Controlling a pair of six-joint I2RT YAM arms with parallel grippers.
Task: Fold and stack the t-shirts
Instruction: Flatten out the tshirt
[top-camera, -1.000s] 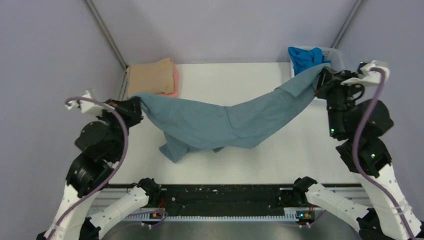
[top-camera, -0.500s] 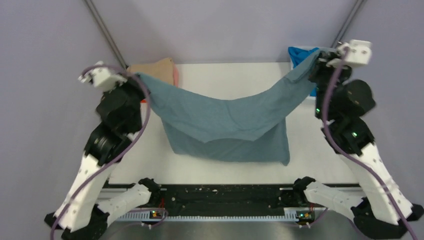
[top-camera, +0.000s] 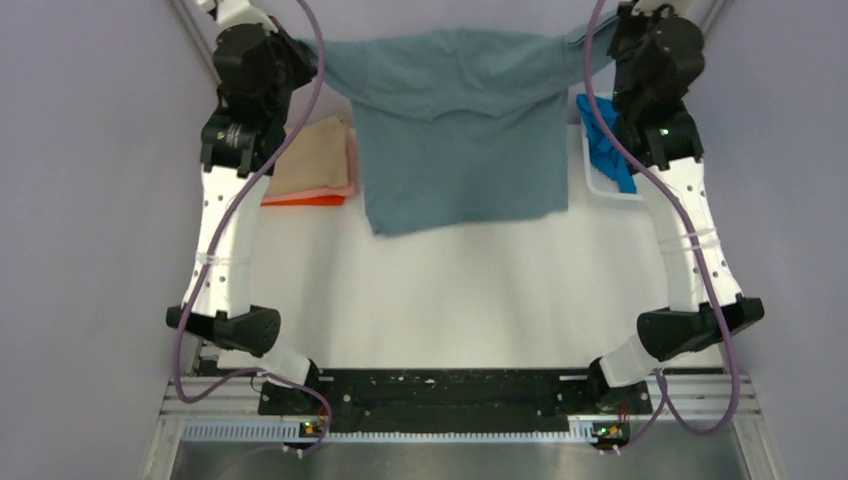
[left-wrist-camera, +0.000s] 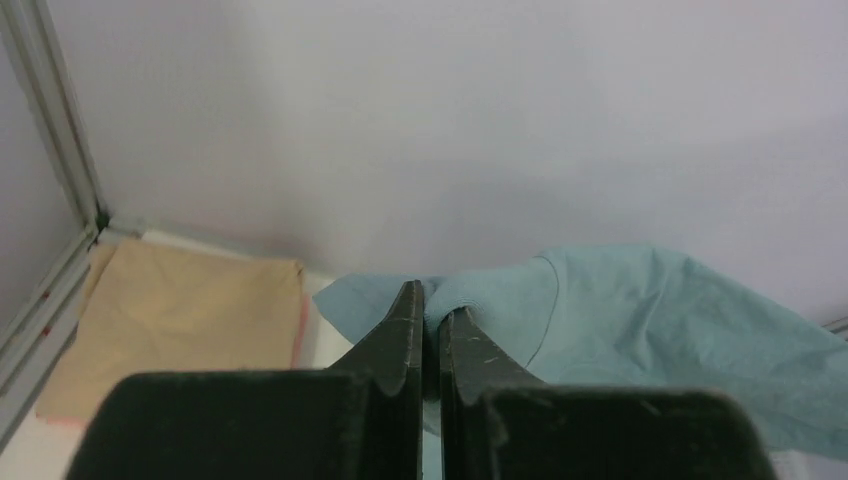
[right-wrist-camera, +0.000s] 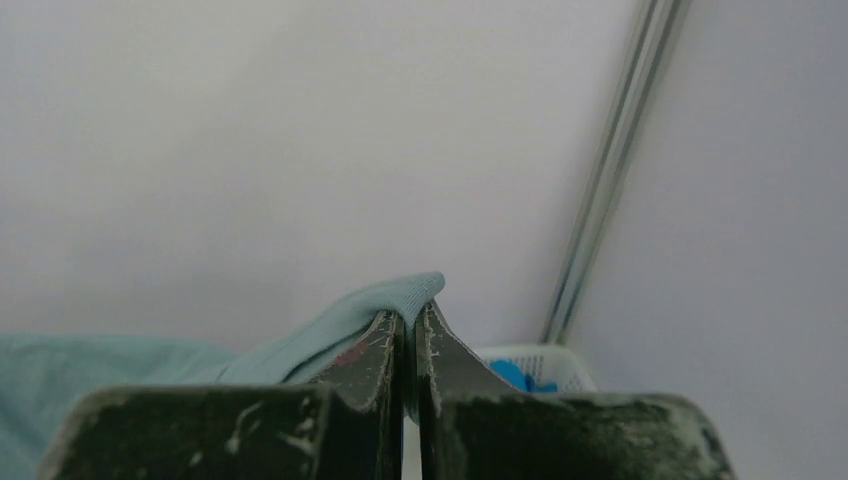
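Note:
Next, my left gripper will draw back and down to the bare tabletop, below it and nearer the base, and release the t-shirt (top-camera: 455, 130) clear of the stack.
A dusty grey-blue t-shirt (top-camera: 455, 130) hangs spread in the air over the far half of the white table (top-camera: 450, 300), its hem dangling. My left gripper (top-camera: 300, 45) is shut on its left shoulder, seen pinched in the left wrist view (left-wrist-camera: 430, 305). My right gripper (top-camera: 608, 35) is shut on its right shoulder, seen in the right wrist view (right-wrist-camera: 408, 320). A folded tan shirt (top-camera: 315, 155) lies at the far left on pink and orange ones (top-camera: 300, 198). A bright blue shirt (top-camera: 608, 140) sits in the basket.
The white mesh basket (top-camera: 600, 185) stands at the far right, also in the right wrist view (right-wrist-camera: 530, 362). Metal frame posts (left-wrist-camera: 60, 130) run up the back corners. Both arms reach high toward the back wall.
Both grippers have moved toward the back wall, swinging the grey-blue shirt through the air. It now hangs flat and spread instead of sagging in a heap.

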